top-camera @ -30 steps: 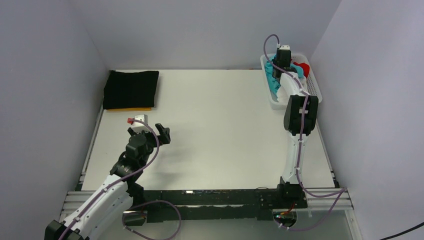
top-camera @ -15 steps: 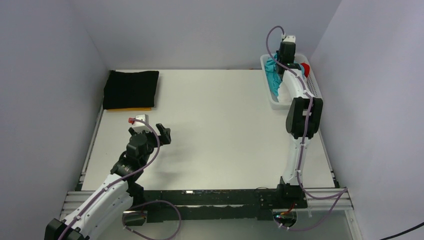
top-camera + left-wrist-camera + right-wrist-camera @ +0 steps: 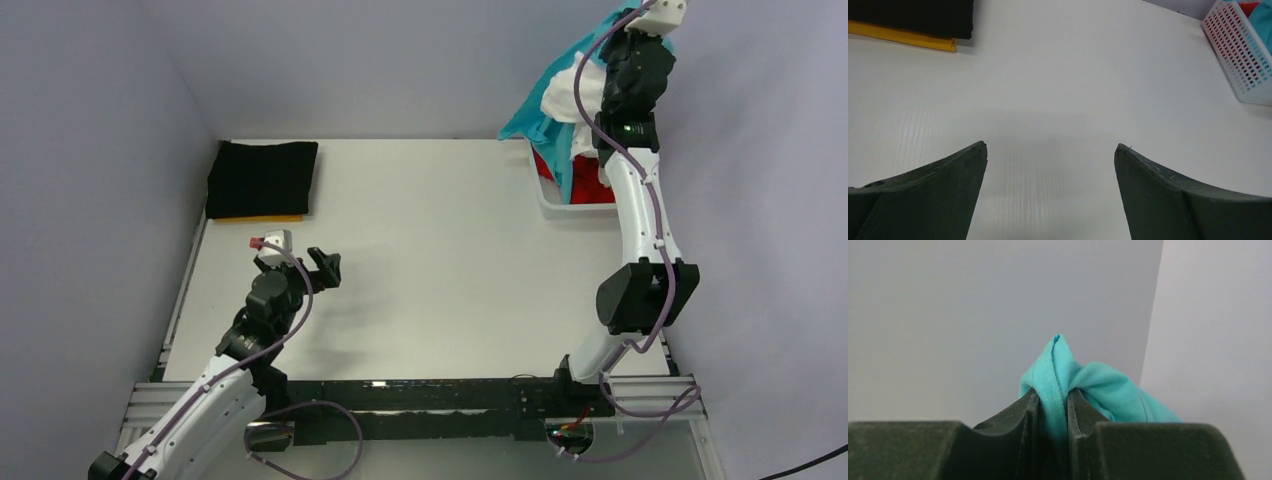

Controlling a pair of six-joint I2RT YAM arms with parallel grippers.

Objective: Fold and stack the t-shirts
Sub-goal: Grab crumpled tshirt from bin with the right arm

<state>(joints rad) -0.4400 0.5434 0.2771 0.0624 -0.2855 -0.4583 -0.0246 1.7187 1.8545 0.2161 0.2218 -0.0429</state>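
Observation:
Next, my right gripper lowers over the basket (image 3: 582, 178) and releases the turquoise fold there, since white cloth hangs raised together with the t-shirt.
My right gripper (image 3: 628, 35) is raised high above the back right corner, shut on a fold of the turquoise t-shirt (image 3: 545, 105), which hangs down over the basket. In the right wrist view the fingers (image 3: 1053, 396) pinch the turquoise cloth (image 3: 1098, 385) against the bare wall. A red t-shirt (image 3: 546, 166) lies in the basket. A folded black t-shirt (image 3: 262, 178) lies on an orange-yellow one (image 3: 272, 218) at the back left; both show in the left wrist view (image 3: 908, 12) (image 3: 903, 37). My left gripper (image 3: 322, 268) (image 3: 1050, 150) is open and empty over the near left of the table.
The white lattice basket (image 3: 560, 207) (image 3: 1240, 60) stands at the back right against the side wall. Some white cloth (image 3: 583, 140) shows beside the hanging shirt. Grey walls close in the table at the back and on both sides.
My right arm has swung up from the basket and pulled the turquoise shirt out, so it now hangs high and uncovers the red shirt. My left arm has barely moved.

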